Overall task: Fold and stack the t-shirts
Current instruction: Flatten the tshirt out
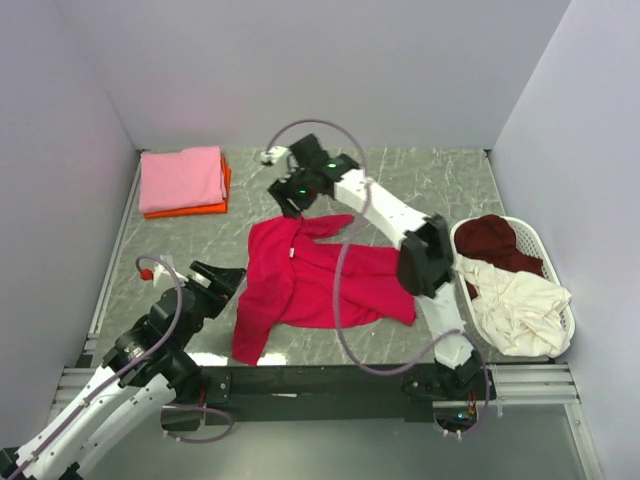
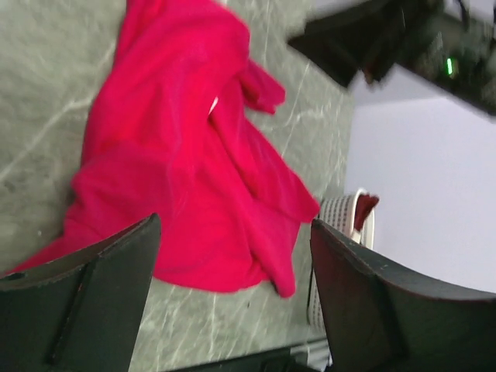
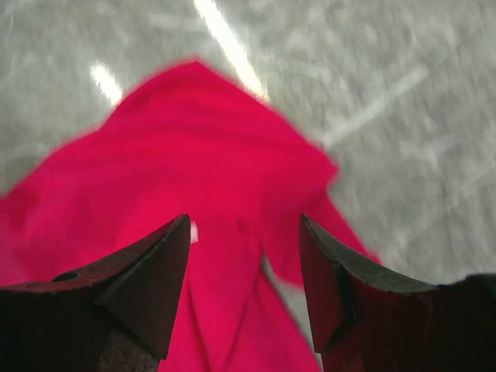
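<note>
I need to move my left gripper outward and to the right in the top view, down onto the t-shirt's far edge beyond the t-shirt's label, because the t-shirt is crumpled.
A crimson red t-shirt [image 1: 310, 275] lies crumpled on the marble table's middle, its small white neck label [image 1: 292, 253] showing. It also shows in the left wrist view [image 2: 194, 155] and the right wrist view [image 3: 201, 178]. My right gripper [image 1: 292, 203] is open and empty, hovering just above the shirt's far edge. My left gripper [image 1: 225, 280] is open and empty, just left of the shirt. A folded pink shirt [image 1: 182, 177] lies on a folded orange shirt [image 1: 195, 209] at the back left. Maroon [image 1: 497, 240] and cream [image 1: 515, 305] shirts fill the basket.
A white oval plastic basket [image 1: 568, 335] stands at the right edge of the table; its side shows in the left wrist view [image 2: 341, 213]. White walls enclose the table on three sides. A metal rail runs along the near edge.
</note>
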